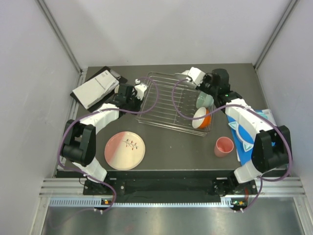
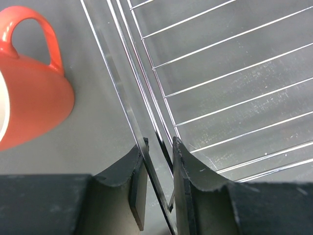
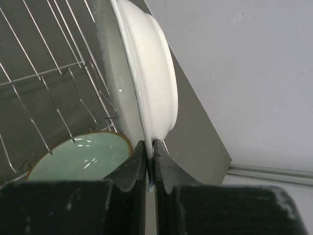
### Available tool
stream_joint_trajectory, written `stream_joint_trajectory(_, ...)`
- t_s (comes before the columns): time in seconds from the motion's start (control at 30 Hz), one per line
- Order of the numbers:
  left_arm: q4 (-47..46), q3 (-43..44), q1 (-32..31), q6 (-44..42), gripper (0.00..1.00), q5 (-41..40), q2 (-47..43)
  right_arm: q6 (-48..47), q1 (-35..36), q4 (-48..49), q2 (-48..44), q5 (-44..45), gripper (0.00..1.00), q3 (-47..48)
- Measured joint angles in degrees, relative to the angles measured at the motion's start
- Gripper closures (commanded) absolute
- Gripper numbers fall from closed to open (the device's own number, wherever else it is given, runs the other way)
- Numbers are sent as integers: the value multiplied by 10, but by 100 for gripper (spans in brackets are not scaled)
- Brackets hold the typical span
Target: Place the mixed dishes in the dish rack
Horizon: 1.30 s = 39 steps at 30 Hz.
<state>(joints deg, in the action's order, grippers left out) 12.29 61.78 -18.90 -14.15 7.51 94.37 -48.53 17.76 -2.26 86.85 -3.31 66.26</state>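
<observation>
My right gripper will next ease slightly outward, settle the white bowl (image 3: 154,73) at the rack's far side (image 3: 106,105) and release the bowl's rim, because the white bowl is already on edge beyond the green bowl.
The silver wire dish rack (image 1: 171,100) stands mid-table. My left gripper (image 1: 141,93) is at its left edge, jaws shut on the rack's rim bar (image 2: 128,112), which runs between the fingers of that gripper (image 2: 159,147). My right gripper (image 3: 150,143) is shut on the rim of the white bowl (image 3: 154,73), held on edge over the rack's far right corner (image 1: 191,81). The mint green bowl (image 1: 204,100) (image 3: 83,156) and the orange bowl (image 1: 201,117) (image 2: 29,98) lie at the rack's right end. The salmon-pink cup (image 1: 224,146) and the pink-and-cream plate (image 1: 125,150) sit on the table.
A black-and-white booklet (image 1: 95,87) lies at the back left. Blue and turquoise flat items (image 1: 244,132) lie at the right edge under my right arm. White walls close in the table on three sides.
</observation>
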Motion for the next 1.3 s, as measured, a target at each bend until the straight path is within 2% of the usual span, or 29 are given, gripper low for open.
stream_joint_trajectory(0.2, 3, 3, 2, 8, 95, -8, 1, 2, 0, 17, 37, 2, 100, 21)
stream_joint_trajectory(0.43, 4, 12, 5, 16, 95, -14, 9, 36, 4, 40, 60, 51, 99, 30)
stream_joint_trajectory(0.47, 4, 12, 5, 16, 95, -14, 9, 43, 5, 45, 59, 60, 94, 23)
stream_joint_trajectory(0.5, 4, 12, 5, 16, 95, -14, 9, 48, 6, 51, 57, 66, 78, 19)
stream_joint_trajectory(0.6, 7, 14, 5, 17, 94, -14, 9, 76, 7, 70, 52, 111, 54, -9)
stream_joint_trajectory(0.67, 15, 17, 5, 17, 94, -12, 9, 92, 0, 64, 56, 152, 48, -22)
stream_joint_trajectory(0.83, 26, 20, 5, 14, 94, -9, 9, 117, -7, 59, 58, 202, 45, -31)
stream_joint_trajectory(0.9, 26, 20, 5, 12, 94, -8, 9, 124, -7, 61, 58, 207, 41, -31)
stream_joint_trajectory(1.0, 27, 20, 5, 12, 94, -7, 9, 132, -6, 61, 56, 218, 24, -30)
stream_joint_trajectory(1.03, 27, 20, 5, 12, 94, -8, 9, 133, -6, 61, 54, 222, 22, -30)
stream_joint_trajectory(1.07, 27, 20, 5, 11, 94, -7, 9, 134, -5, 61, 51, 225, 5, -30)
stream_joint_trajectory(1.1, 27, 20, 5, 12, 94, -7, 9, 136, -5, 61, 46, 228, 0, -30)
stream_joint_trajectory(1.3, 27, 20, 5, 13, 92, -7, 9, 177, 1, 38, -26, 228, 0, -27)
